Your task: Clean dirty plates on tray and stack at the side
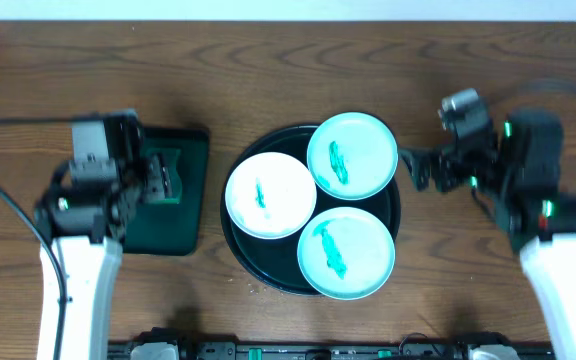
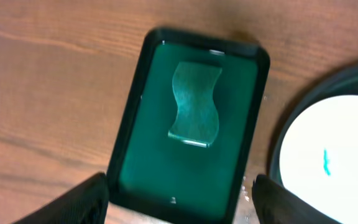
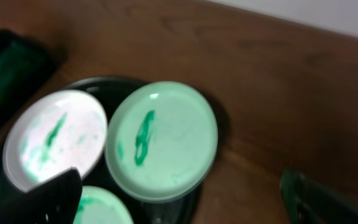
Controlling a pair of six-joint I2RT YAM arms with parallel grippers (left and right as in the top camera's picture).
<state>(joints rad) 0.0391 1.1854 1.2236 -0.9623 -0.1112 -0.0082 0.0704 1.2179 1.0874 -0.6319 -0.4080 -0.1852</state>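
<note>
I will bring my right gripper over the back mint plate. Then I will lower it to the white plate's rim on the side toward the mint plates, where a gap has room for a finger.
Three small plates lie on the round black tray [image 1: 236,243]: a white one at the left [image 1: 278,205], a mint one at the back right [image 1: 363,150] and a mint one at the front [image 1: 353,270]. Each has a green smear. My right gripper [image 1: 418,168] is open and empty just right of the tray, beside the back plate [image 3: 173,143]; the right wrist view also shows the white plate [image 3: 73,134]. My left gripper [image 1: 163,180] is open and empty above the dark green rectangular tray [image 1: 193,215].
The green rectangular tray [image 2: 142,106] holds a pale wavy sponge-like piece [image 2: 194,109]. The left wrist view shows the white plate's edge [image 2: 340,149] at the right. Bare wooden table lies round both trays.
</note>
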